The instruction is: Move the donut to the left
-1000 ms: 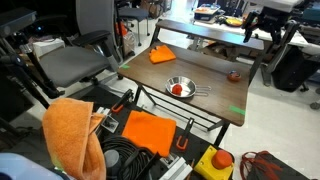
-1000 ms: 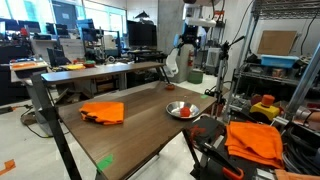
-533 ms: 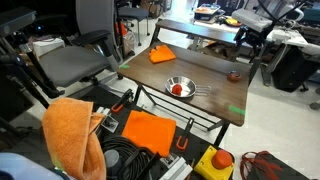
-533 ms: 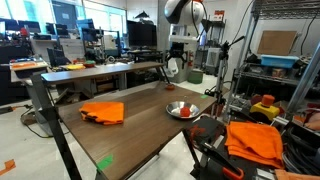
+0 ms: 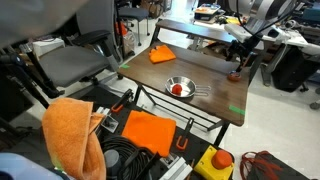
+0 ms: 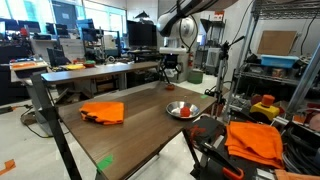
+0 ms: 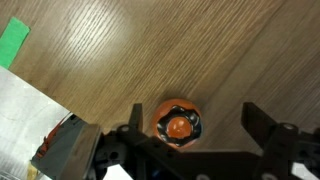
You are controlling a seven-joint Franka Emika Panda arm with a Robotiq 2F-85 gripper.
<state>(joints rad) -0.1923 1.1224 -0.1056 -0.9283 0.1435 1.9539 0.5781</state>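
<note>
My gripper is off-center over the donut (image 5: 233, 76) (image 7: 177, 124), which lies nearer the finger on the left in the wrist view, so it will shift to that side and go down around the donut.
The donut (image 7: 177, 124) is a small orange-brown ring with dark icing, lying on the wooden table (image 7: 200, 50). In the wrist view it sits between my gripper's (image 7: 195, 130) open fingers, nearer the left finger (image 7: 136, 122) than the right one (image 7: 256, 122). In both exterior views the gripper (image 5: 238, 62) (image 6: 170, 68) hangs just above the donut (image 5: 233, 76) (image 6: 171, 86) at the table's far edge. The jaws hold nothing.
A shiny metal bowl (image 5: 180, 88) (image 6: 181, 109) with a red thing stands mid-table. An orange cloth (image 5: 161, 55) (image 6: 102, 112) lies further along. Green tape (image 5: 232, 109) (image 7: 13, 40) marks the table. Chairs, a shelf rack and clutter surround the table.
The arm has swung in from behind the table and come down; the gripper now sits over the donut. The donut, bowl and cloth have not moved.
</note>
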